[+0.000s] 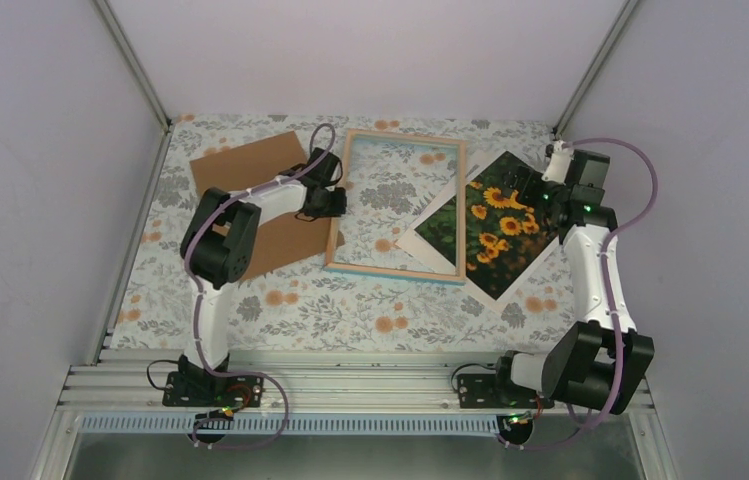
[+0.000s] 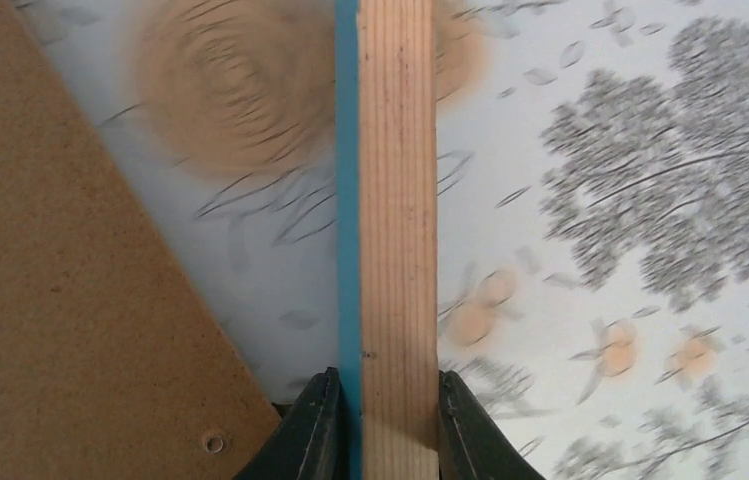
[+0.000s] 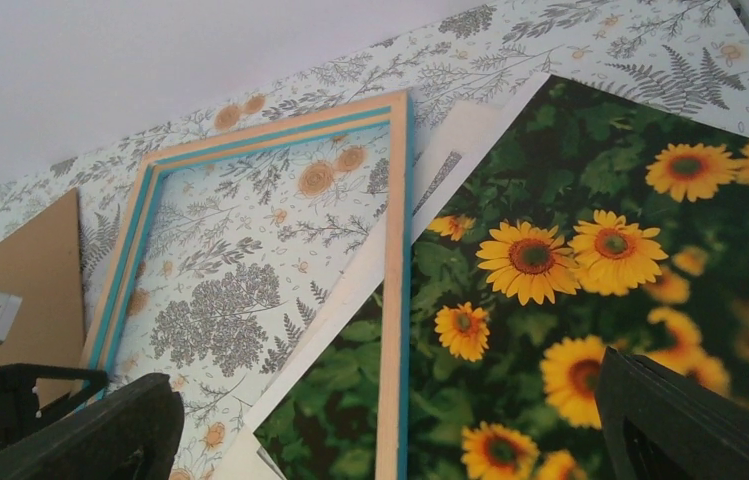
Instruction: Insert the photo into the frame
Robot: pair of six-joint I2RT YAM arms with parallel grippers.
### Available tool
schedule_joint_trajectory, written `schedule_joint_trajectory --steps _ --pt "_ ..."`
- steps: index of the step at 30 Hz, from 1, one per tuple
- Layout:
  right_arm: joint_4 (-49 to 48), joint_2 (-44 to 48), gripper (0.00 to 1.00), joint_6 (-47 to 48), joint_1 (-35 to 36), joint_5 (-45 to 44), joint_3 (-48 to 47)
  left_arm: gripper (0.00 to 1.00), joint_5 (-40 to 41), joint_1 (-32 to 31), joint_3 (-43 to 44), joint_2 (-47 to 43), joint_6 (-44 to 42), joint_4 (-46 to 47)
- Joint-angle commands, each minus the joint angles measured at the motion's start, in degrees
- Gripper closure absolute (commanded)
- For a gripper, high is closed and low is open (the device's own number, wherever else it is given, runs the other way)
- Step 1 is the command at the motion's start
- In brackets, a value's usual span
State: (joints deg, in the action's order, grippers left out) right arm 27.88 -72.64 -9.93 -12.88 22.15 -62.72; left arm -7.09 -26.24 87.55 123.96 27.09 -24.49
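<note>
The frame's opposite bar overlaps the photo's corner, so the left gripper needs to slide the frame toward the brown backing board (image 1: 262, 228) (image 2: 80, 300) and slightly back, then let go of the frame's bar.
The frame (image 1: 405, 208) lies mid-table with its wood-coloured back up and teal edges showing. My left gripper (image 1: 335, 200) is shut on its left rail. In the left wrist view the fingers (image 2: 302, 440) press both sides of the rail (image 2: 397, 200). The photo (image 1: 498, 222), sunflower side up, lies slanted to the right, and its left corner reaches under the frame's right rail. My right gripper (image 1: 523, 184) hovers open above the photo's far part. In the right wrist view its fingers (image 3: 695, 425) stand wide apart over the photo (image 3: 590, 300) and the frame (image 3: 395, 250), holding nothing.
A plain brown backing board (image 1: 255, 200) lies left of the frame under my left arm, and shows in the left wrist view (image 2: 50, 300). The floral tablecloth (image 1: 350, 310) covers the table. White walls and metal posts close the back and sides.
</note>
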Motion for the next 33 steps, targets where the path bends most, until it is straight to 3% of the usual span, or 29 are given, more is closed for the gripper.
schedule_joint_trajectory --steps 1,16,22,33 --pt "-1.7 -0.7 0.00 -1.1 -0.4 1.9 0.8 0.98 8.5 2.8 -9.7 -2.5 -2.1 -4.7" --pt "-3.0 -0.4 0.00 -1.5 -0.4 6.9 4.1 0.98 14.7 14.4 -23.9 -11.6 -15.4 -6.8" --pt "-3.2 -1.0 0.01 1.0 -0.3 13.8 7.4 0.98 14.7 16.0 -27.9 -17.5 -17.9 -5.2" --pt "7.2 -15.5 0.05 13.7 0.7 20.8 2.7 0.98 17.8 16.5 -31.1 -20.7 -20.6 -3.7"
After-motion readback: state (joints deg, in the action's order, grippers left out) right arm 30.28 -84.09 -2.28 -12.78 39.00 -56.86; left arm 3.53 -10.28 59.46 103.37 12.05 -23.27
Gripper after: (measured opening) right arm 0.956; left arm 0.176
